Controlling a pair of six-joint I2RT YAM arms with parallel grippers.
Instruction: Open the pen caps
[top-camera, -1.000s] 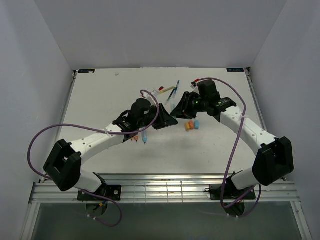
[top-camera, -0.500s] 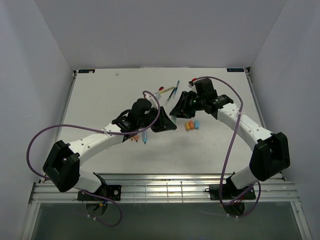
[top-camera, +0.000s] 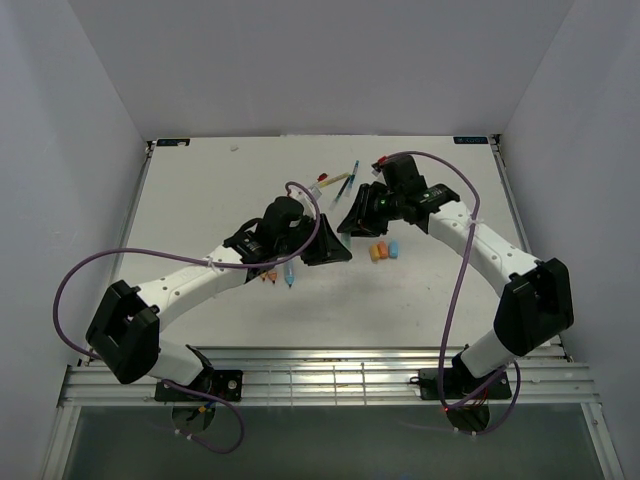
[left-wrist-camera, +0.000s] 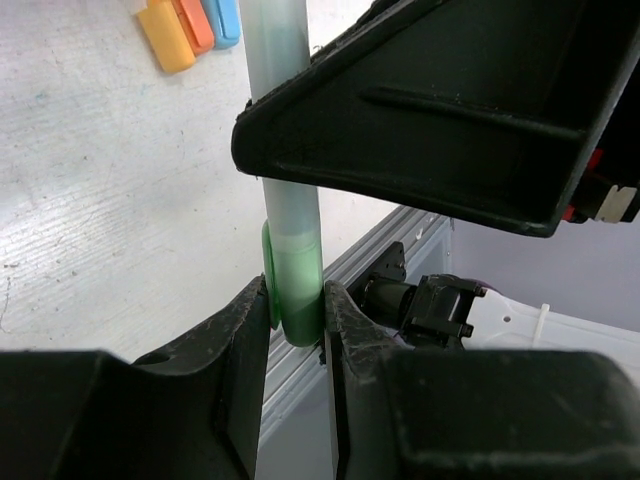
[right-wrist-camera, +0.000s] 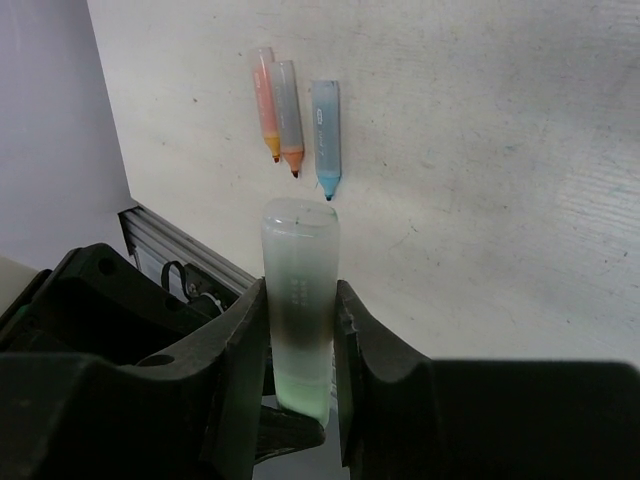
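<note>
My left gripper pulls the green cap (left-wrist-camera: 293, 285) off next and comes down beside the orange caps, as they lie below it and to its right in the top view.
Both grippers hold one pale green pen between them above the table. In the left wrist view my left gripper (left-wrist-camera: 295, 305) is shut on its green cap (left-wrist-camera: 293, 285). In the right wrist view my right gripper (right-wrist-camera: 300, 300) is shut on the translucent barrel (right-wrist-camera: 300, 260). From above, the left gripper (top-camera: 328, 246) and right gripper (top-camera: 350, 214) meet tip to tip and hide the pen. Two loose orange caps (left-wrist-camera: 165, 40) and a blue cap (left-wrist-camera: 222, 18) lie together on the table; they also show from above (top-camera: 378, 252).
Two uncapped orange pens (right-wrist-camera: 287, 105) and an uncapped blue pen (right-wrist-camera: 325, 125) (top-camera: 289, 277) lie side by side under the left arm. Thin pens (top-camera: 345, 180) and a red-capped one (top-camera: 321, 181) lie at the back. A metal rail (top-camera: 330, 375) runs along the near edge.
Both grippers stay shut on the green pen. The right wrist has shifted a little to the left and away; the left arm has barely moved.
</note>
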